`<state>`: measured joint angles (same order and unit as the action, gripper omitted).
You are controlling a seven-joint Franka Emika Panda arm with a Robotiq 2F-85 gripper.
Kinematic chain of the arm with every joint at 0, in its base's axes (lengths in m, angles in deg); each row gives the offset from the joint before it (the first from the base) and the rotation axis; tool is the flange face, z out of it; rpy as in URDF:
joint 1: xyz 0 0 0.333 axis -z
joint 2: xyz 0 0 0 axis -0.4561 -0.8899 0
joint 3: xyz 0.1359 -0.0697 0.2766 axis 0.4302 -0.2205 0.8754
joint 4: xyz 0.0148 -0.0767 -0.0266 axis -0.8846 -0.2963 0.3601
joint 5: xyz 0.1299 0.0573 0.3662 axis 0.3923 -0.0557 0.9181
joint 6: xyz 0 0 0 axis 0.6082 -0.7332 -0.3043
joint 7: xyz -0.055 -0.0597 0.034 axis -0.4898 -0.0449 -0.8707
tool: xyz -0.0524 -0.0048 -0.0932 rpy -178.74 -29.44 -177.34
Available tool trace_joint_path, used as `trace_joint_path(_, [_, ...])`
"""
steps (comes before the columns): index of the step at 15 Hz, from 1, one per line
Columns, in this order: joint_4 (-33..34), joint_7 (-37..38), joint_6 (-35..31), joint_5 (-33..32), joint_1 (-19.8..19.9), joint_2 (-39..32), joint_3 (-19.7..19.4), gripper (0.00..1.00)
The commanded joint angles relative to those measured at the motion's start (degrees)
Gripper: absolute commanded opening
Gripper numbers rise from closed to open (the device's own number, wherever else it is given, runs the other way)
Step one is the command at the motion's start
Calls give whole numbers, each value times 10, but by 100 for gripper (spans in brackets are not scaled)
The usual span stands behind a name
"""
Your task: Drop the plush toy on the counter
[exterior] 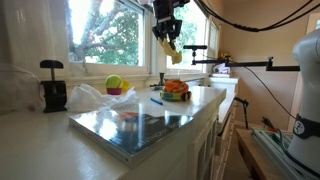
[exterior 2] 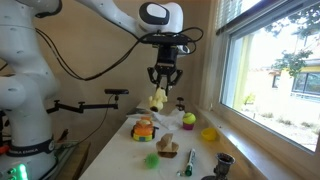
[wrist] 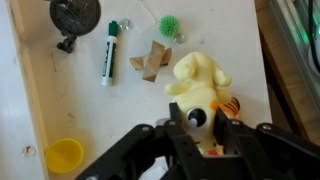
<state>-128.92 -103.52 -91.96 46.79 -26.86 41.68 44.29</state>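
Observation:
My gripper moves outward and down next and releases the plush toy [exterior 2: 158, 99] on the counter [exterior 2: 187, 136] beside the yellow cup. That spot lies below and outward.
My gripper [wrist: 198, 122] is shut on a yellow plush toy [wrist: 196, 84] with a big eye. In both exterior views the gripper [exterior: 167, 33] [exterior 2: 163, 78] holds the toy [exterior: 175, 53] [exterior 2: 158, 99] hanging high in the air above the white counter [exterior: 40, 150] [exterior 2: 196, 150]. In the wrist view the toy's limbs stick out past the fingers over the counter [wrist: 60, 100].
On the counter lie a green marker [wrist: 110, 52], a green spiky ball [wrist: 170, 26], a wooden piece [wrist: 153, 62], a yellow cup [wrist: 64, 155] and a black round object [wrist: 75, 12]. A toy car with an orange tiger on it, a glossy board [exterior: 140, 125] and a black press [exterior: 52, 85] stand there too.

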Motion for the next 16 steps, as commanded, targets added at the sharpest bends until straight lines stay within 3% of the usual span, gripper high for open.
trace_joint_path(1, [-9, -1, -40, -60, 7, -17, -1, 9])
trace_joint_path(9, [-23, 43, -209, -75, 20, -68, -5, 9])
trace_joint_path(16, [-23, 43, -275, -68, 17, -105, 2, 9])
